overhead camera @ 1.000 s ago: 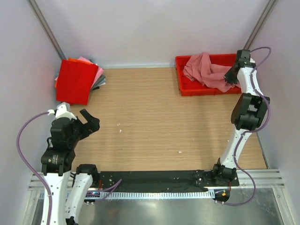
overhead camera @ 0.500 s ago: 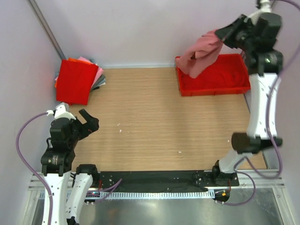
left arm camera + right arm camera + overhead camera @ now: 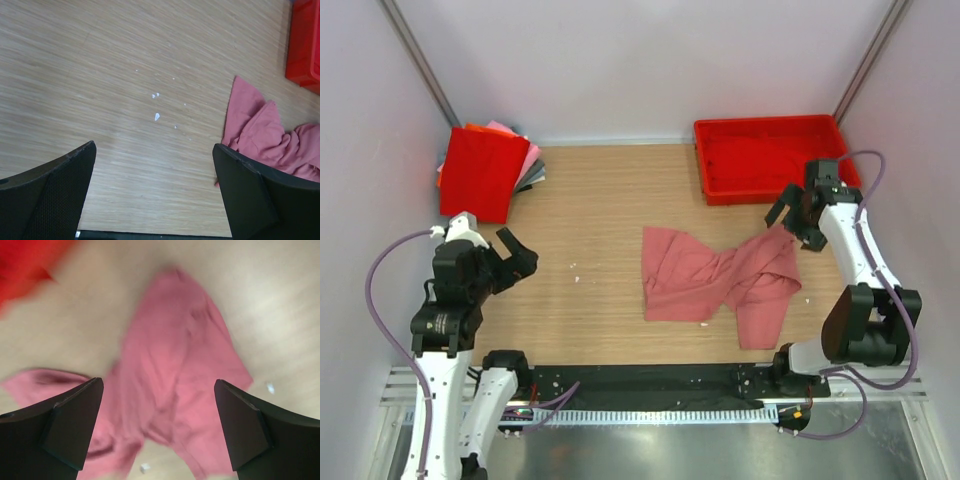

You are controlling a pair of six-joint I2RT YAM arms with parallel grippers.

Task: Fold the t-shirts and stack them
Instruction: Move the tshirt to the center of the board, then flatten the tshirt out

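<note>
My left gripper moves back across the table and down onto the shirt's near corner facing it next, as that corner lies uncovered.
A dusty salmon-pink t-shirt (image 3: 720, 282) lies crumpled and spread on the wooden table, right of centre. It also shows in the left wrist view as the pink t-shirt (image 3: 265, 135) and, blurred, in the right wrist view as the same t-shirt (image 3: 170, 385). My right gripper (image 3: 798, 214) hovers open just above the shirt's upper right corner, holding nothing. Folded t-shirts (image 3: 480, 172), bright red on top with pink, orange and grey edges below, are stacked at the back left. My left gripper (image 3: 505, 262) stands open over bare table at the left, well apart from the shirt.
A rigid red plastic tray (image 3: 772, 158) sits at the back right, with nothing in it. Small white crumbs (image 3: 156, 116) dot the wood near the table's middle. White walls close in the table on both sides and at the back.
The right arm swung the pink t-shirt up out of the red tray, brought it down onto the table and let go; its jaws now stand open. The left arm barely shifted.
</note>
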